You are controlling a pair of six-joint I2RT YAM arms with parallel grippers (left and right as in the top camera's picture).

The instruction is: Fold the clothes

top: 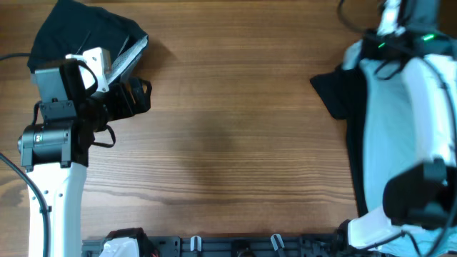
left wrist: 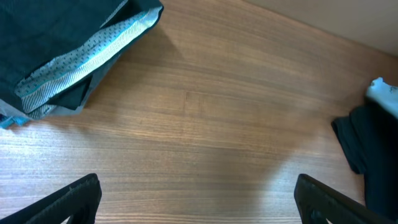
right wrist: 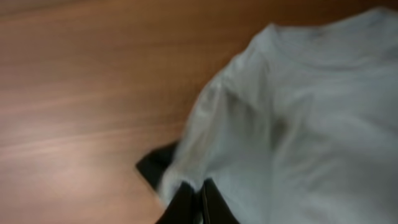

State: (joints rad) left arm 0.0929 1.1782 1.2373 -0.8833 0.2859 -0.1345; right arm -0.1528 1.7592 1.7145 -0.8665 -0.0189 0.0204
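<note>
I should pull the pale shirt to the left in the overhead view over the bare wood with my right gripper and let go of it, because that part of the wood is clear.
The pale sky-blue T-shirt (top: pixel 389 128) hangs lifted at the right side of the table. My right gripper (top: pixel 375 44) is shut on its cloth; the right wrist view shows the fingers (right wrist: pixel 200 185) pinching the blurred shirt (right wrist: pixel 298 112). A plain black garment (top: pixel 341 93) lies under and beside it, and shows in the right wrist view (right wrist: pixel 154 165) and the left wrist view (left wrist: pixel 370 143). My left gripper (top: pixel 132 96) is open and empty above bare wood, with its fingers wide apart in the left wrist view (left wrist: pixel 199 199).
A folded dark garment (top: pixel 78 28) with a pale dotted lining strip lies at the far left corner, just behind the left gripper; it also shows in the left wrist view (left wrist: pixel 56 37). The wooden table (top: pixel 228 143) lies between the arms. A rack runs along the front edge (top: pixel 235 246).
</note>
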